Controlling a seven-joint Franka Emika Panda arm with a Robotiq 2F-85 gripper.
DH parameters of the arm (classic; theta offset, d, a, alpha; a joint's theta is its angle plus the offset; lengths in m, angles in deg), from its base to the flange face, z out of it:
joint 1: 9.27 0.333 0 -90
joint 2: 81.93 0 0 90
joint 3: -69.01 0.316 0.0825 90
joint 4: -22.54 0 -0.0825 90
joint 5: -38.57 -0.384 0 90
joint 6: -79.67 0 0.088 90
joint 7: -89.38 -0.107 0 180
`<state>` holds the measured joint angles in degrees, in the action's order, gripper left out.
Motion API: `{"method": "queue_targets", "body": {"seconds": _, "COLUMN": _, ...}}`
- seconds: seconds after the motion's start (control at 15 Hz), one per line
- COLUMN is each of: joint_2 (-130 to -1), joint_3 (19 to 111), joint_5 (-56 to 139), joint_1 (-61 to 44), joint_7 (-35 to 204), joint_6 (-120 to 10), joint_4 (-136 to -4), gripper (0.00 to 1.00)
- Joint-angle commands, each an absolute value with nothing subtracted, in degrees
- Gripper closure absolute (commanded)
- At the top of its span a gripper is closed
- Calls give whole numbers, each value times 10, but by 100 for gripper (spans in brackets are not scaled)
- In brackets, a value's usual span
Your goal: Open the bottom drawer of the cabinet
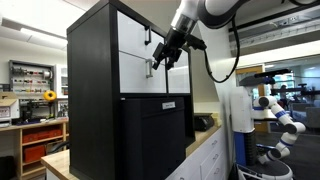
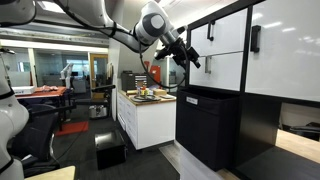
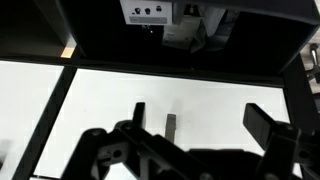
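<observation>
The handle is outward of my open fingers. My gripper should next move outward to the white front and close on the silver bar handle (image 1: 149,68) (image 3: 170,126).
The cabinet (image 1: 92,55) is tall and matte black with white fronts; it also shows in an exterior view (image 2: 285,60). The bottom drawer (image 1: 140,78) is a wide white front with a short silver bar handle (image 3: 170,126), and its front fills the wrist view (image 3: 110,95). My gripper (image 1: 158,64) hangs a little way off from the handle and also shows in an exterior view (image 2: 194,60). In the wrist view the gripper (image 3: 200,116) is open. In the wrist view the handle appears between the two fingers, nearer one of them, and nothing is gripped.
An open-topped black bin with a small white label (image 1: 168,104) stands in the cabinet below the white fronts and shows in both exterior views (image 2: 210,125). A white front with a black handle (image 2: 255,38) is beside the drawer. A counter with small objects (image 2: 145,97) and a white robot (image 1: 280,115) stand nearby.
</observation>
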<state>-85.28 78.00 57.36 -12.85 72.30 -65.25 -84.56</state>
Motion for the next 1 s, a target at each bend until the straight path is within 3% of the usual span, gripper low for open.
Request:
{"method": "queue_targets", "body": {"seconds": 0.0, "joint_2": -807, "joint_3": 755, "joint_5": 585, "joint_1": -111, "joint_7": 723, "joint_6": -667, "joint_4": -787, "gripper": 0}}
{"method": "queue_targets", "body": {"seconds": 0.6, "joint_2": -746, "joint_3": 720, "joint_5": 571, "joint_1": -90, "joint_7": 741, "joint_6": -690, "joint_4": -724, "gripper": 0}}
{"method": "queue_targets", "body": {"seconds": 0.67, "joint_2": -742, "joint_3": 717, "joint_5": 570, "joint_1": -88, "joint_7": 743, "joint_6": -695, "joint_4": -723, "gripper": 25}}
{"method": "queue_targets", "body": {"seconds": 0.8, "joint_2": -736, "joint_3": 711, "joint_5": 568, "joint_1": -85, "joint_7": 745, "joint_6": -705, "joint_4": -721, "gripper": 33}}
{"method": "queue_targets", "body": {"seconds": 0.93, "joint_2": -739, "joint_3": 707, "joint_5": 563, "joint_1": -82, "joint_7": 742, "joint_6": -700, "joint_4": -724, "gripper": 47}}
